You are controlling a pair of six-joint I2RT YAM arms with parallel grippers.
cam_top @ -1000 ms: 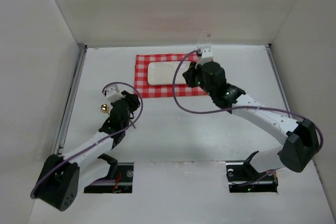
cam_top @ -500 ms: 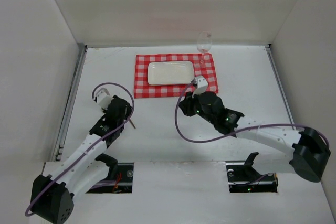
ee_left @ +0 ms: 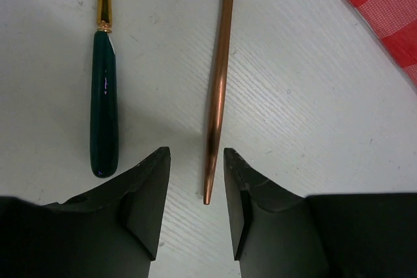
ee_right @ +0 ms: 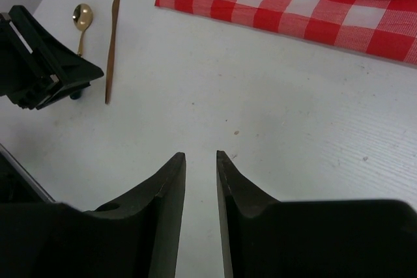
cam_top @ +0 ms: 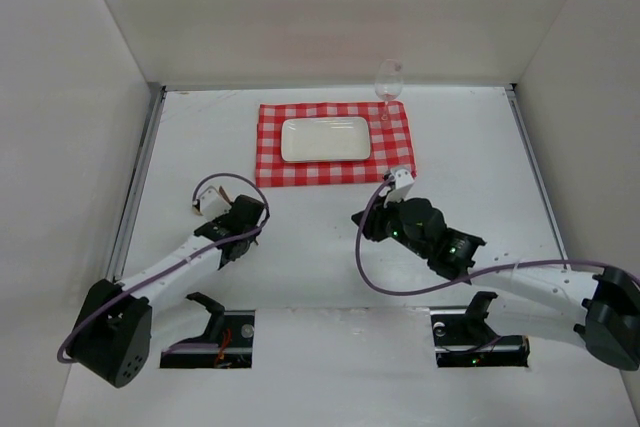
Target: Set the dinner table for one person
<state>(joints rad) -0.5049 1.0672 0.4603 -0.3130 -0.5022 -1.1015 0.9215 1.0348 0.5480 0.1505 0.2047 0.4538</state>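
Note:
I will move my left gripper outward and down to close, because the copper knife's handle [ee_left: 214, 138] is below it and farther outward, and only the end of the handle is between my fingers.
On the white dinner table [cam_top: 470, 147] lies a red-and-white checked cloth [cam_top: 333, 144] with a white rectangular plate [cam_top: 325, 139] on it. A wine glass [cam_top: 388, 82] stands upright at the cloth's far right corner. My left gripper [ee_left: 195, 153] is open low over the table, and the handle tip of a copper knife [ee_left: 218, 76] lies loose between its jaws. A spoon [ee_left: 104, 109] with a green handle lies just left of the knife. My right gripper [ee_right: 199, 155] is open and empty, near the cloth's near right corner. From there it sees the knife [ee_right: 112, 50] and spoon [ee_right: 83, 16].
Grey metal strips [cam_top: 135, 187] run along the table's sides, with white walls behind them. Purple cables loop off both wrists. Two cut-outs [cam_top: 210, 332] at the near edge hold the arm bases.
My right arm has pulled back from the wine glass toward the near edge, leaving the glass standing on the cloth, and its jaws have widened. My left gripper has moved down low over the cutlery.

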